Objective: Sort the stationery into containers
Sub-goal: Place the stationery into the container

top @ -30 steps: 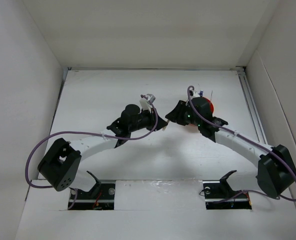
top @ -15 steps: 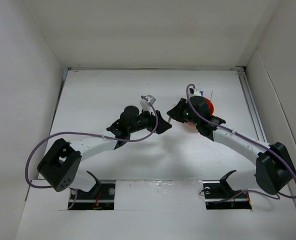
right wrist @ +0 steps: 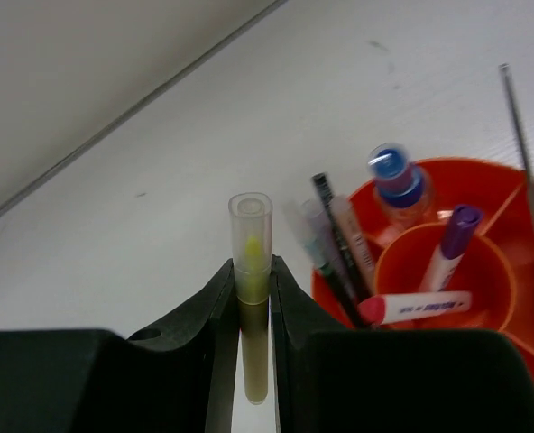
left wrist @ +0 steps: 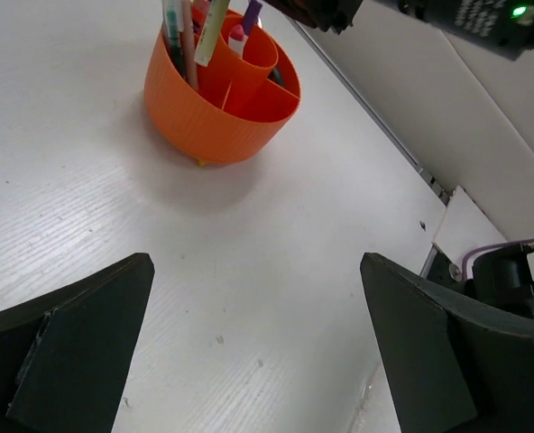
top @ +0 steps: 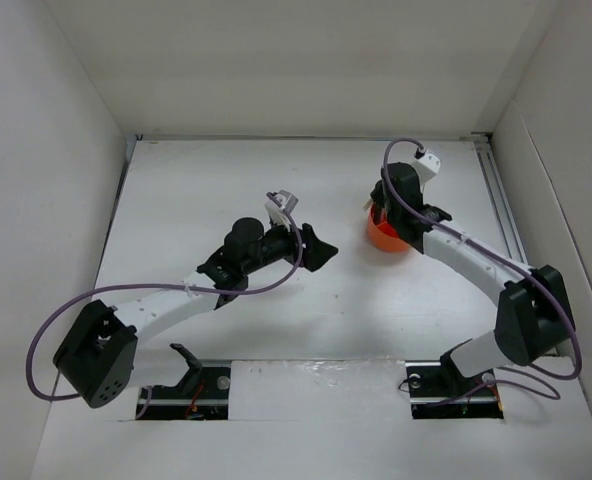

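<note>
Pens already share that orange tub's section, so my right gripper needs to go down toward it, over the gap [top: 380, 225] [right wrist: 372, 251] between the standing pens and round middle cup.
The orange tub [top: 387, 238] stands right of centre on the table, with inner dividers and a round middle cup. Pens [right wrist: 335, 244], a blue-capped bottle [right wrist: 395, 180], a purple-capped marker [right wrist: 454, 239] and a white red-tipped stick [right wrist: 411, 307] stand in the tub [right wrist: 510, 298]. My right gripper [right wrist: 251, 266] hangs just beside the tub's rim, shut on a yellow highlighter [right wrist: 251, 239] with a clear cap that points out past the fingertips. My left gripper [left wrist: 256, 271] is open and empty, low over the table, a short way left of the tub [left wrist: 204, 117].
White walls close the table in on three sides, with a rail [top: 501, 200] along the right edge. The right arm [left wrist: 465, 18] reaches over the tub at the top of the left wrist view. A purple cable [top: 416, 215] loops along each arm.
The two grippers stood tip to tip a second ago and have parted. My left gripper has opened and drawn back. My right arm has swung up and over to the tub.
</note>
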